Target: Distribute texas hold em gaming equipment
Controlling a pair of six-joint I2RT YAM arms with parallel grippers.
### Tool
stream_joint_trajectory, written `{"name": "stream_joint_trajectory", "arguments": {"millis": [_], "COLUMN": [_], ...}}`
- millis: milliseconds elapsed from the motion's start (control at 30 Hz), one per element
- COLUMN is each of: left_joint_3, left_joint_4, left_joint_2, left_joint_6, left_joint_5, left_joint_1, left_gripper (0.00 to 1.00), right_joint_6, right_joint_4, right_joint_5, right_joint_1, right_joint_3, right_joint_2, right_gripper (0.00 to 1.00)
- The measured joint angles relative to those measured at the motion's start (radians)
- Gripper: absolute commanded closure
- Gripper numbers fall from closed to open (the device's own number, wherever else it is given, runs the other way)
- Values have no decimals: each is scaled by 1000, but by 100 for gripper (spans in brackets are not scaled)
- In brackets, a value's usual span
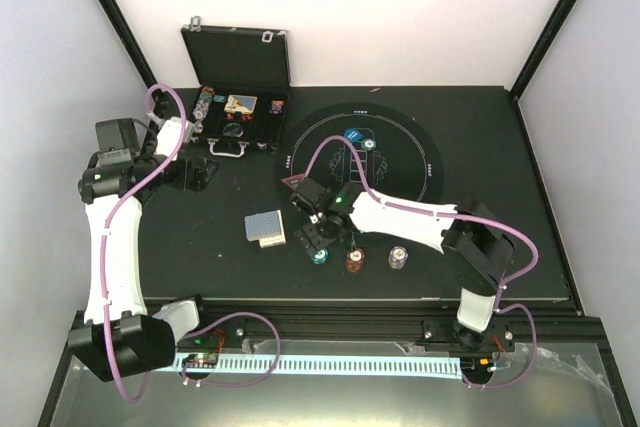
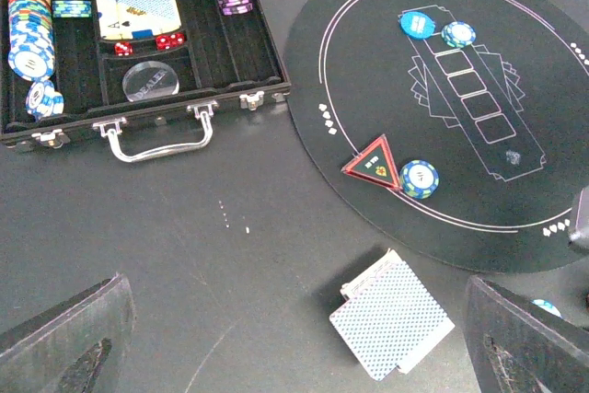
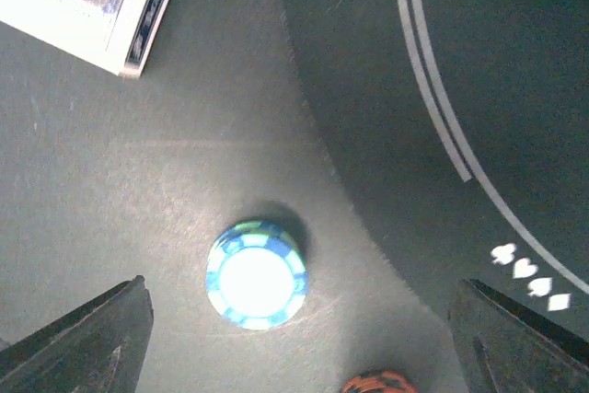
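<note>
I will next move my right gripper down and back onto the teal-and-blue chip stack [image 1: 320, 257] [image 3: 257, 273] and close it around the stack's rim, because the bare tabletop on both sides leaves room for my fingers.
A teal-and-blue chip stack [image 3: 257, 273] stands on the table just off the mat's edge, free between the open fingers of my right gripper [image 3: 299, 338], which hovers over it [image 1: 319, 247]. A red-brown chip [image 1: 354, 260] and a white chip [image 1: 398, 258] stand to its right. The blue-backed card deck [image 1: 265, 227] lies to its left, also seen below my open, empty left gripper [image 2: 294, 347] as the deck [image 2: 391, 326]. On the mat sit a red triangle marker [image 2: 373, 162], a blue chip [image 2: 420, 179], a blue disc [image 2: 417, 24] and a teal chip [image 2: 458, 34].
The round black mat [image 1: 420, 162] with white outline covers the table's middle back. An open black case [image 1: 235, 67] holding chips, cards and dice stands at the back left, its handle [image 2: 156, 140] facing forward. My left arm stands at the table's left side.
</note>
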Motion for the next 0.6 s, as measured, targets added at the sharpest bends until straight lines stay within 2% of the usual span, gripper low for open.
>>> {"name": "stream_joint_trajectory", "arguments": {"millis": [267,600], "left_joint_3": [-3,-3], "left_joint_4": [0,0], "left_joint_2": [-10,-10], "left_joint_6": [0,0], "left_joint_5": [1,1], "left_joint_1": [0,0], "left_gripper": [1,1], "right_joint_6": [26,34], "right_joint_4": [40,69], "right_joint_5": [-51,-56], "right_joint_1": [66,90], "right_joint_3": [-73,-74], "right_joint_2": [10,76], "right_gripper": [9,20]}}
